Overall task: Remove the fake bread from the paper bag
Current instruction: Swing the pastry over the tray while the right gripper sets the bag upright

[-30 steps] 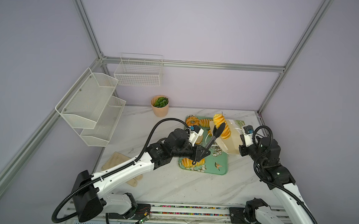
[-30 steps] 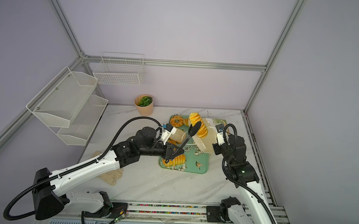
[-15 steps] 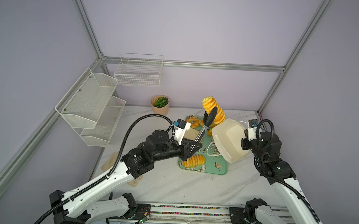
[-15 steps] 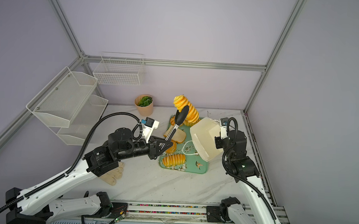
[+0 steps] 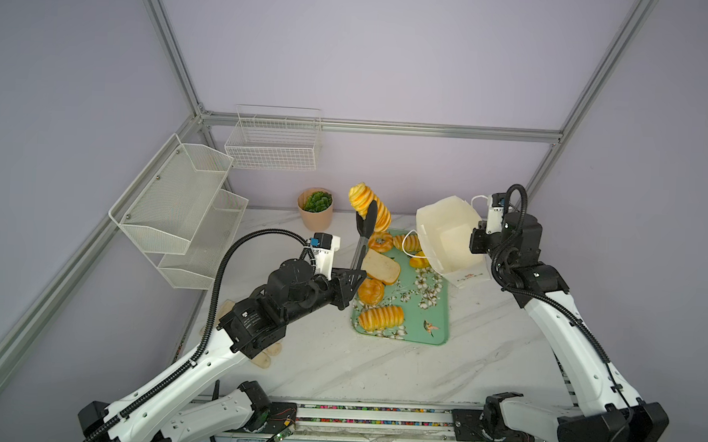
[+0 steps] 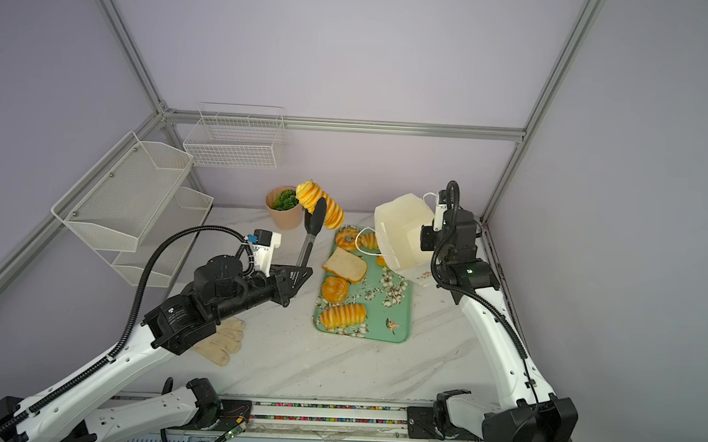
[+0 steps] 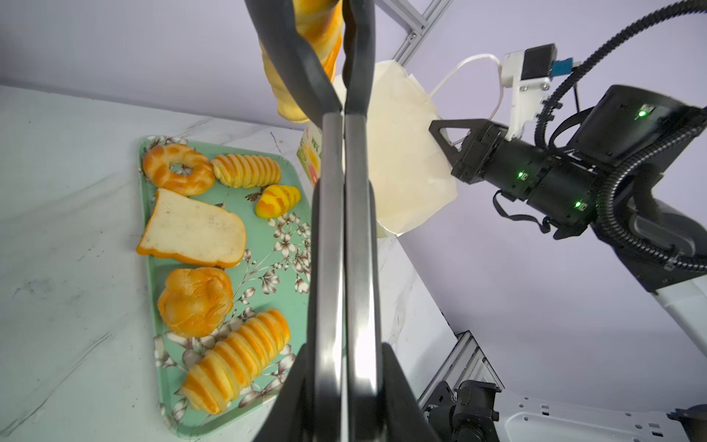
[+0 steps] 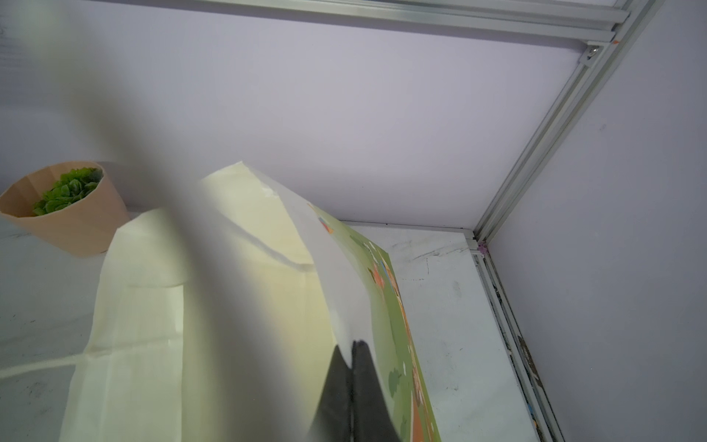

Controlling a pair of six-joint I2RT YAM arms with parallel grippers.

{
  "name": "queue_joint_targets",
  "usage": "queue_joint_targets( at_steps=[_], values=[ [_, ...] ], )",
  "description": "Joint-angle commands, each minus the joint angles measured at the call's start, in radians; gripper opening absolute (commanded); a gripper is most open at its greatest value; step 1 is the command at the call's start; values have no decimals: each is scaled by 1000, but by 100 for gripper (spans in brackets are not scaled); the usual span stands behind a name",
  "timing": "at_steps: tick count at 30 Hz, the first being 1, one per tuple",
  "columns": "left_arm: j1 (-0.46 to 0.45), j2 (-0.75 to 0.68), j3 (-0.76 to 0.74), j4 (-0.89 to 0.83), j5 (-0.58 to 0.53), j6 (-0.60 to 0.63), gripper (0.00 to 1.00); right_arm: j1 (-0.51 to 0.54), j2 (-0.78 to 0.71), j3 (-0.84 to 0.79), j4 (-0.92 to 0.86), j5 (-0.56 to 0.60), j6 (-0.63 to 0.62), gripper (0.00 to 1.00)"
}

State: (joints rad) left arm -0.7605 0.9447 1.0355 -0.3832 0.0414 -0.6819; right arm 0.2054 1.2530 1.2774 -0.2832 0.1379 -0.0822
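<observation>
The ridged loaf hangs outside the bag, so next my right gripper will lower the tilted bag away from the tray, stand it upright on the bare tabletop alongside [image 5: 488, 285] and let go of the bag's side.
My left gripper [image 5: 351, 278] [image 6: 299, 275] [image 7: 344, 367] is shut on the handles of black tongs [image 5: 361, 239] [image 7: 333, 229]. The tongs pinch a ridged loaf of fake bread [image 5: 367, 206] [image 6: 318, 201] [image 7: 306, 46] high above the table, left of the paper bag [image 5: 443, 235] [image 6: 397, 232] [image 7: 401, 153] [image 8: 229, 306]. My right gripper [image 5: 474, 241] [image 6: 424, 238] [image 8: 352, 352] is shut on the bag's wall and holds it raised and tilted. Below on a green tray [image 5: 438, 318] lie a donut [image 5: 380, 242], toast [image 5: 381, 266], bun [image 5: 371, 290], a loaf [image 5: 380, 317] and a pointed roll [image 7: 277, 201].
A peach plant pot [image 5: 315, 209] stands at the back wall just left of the raised loaf. White wire shelves [image 5: 182, 209] and a wire basket [image 5: 275, 143] hang on the left and back walls. A beige glove [image 6: 221, 340] lies under my left arm.
The tongs came up out of the bag with the loaf and swung up and left. My right gripper lifted the bag and moved it toward the back, tilting it.
</observation>
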Motion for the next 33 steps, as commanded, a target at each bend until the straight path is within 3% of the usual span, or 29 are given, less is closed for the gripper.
queue_joint_targets(
  at_steps=[1, 9, 23, 30, 33],
  values=[
    [11, 7, -48, 92, 35, -34, 0, -50, 50, 55, -27, -34, 55, 0],
    [36, 104, -63, 160, 162, -59, 0, -202, 180, 121, -22, -188, 113, 0],
    [40, 288, -69, 263, 348, -102, 0, -355, 393, 257, 33, -440, 235, 0],
    [40, 360, -69, 304, 417, -119, 0, -388, 462, 257, 57, -454, 281, 0],
    [40, 374, -70, 308, 434, -120, 0, -388, 460, 249, 52, -435, 283, 9]
  ],
)
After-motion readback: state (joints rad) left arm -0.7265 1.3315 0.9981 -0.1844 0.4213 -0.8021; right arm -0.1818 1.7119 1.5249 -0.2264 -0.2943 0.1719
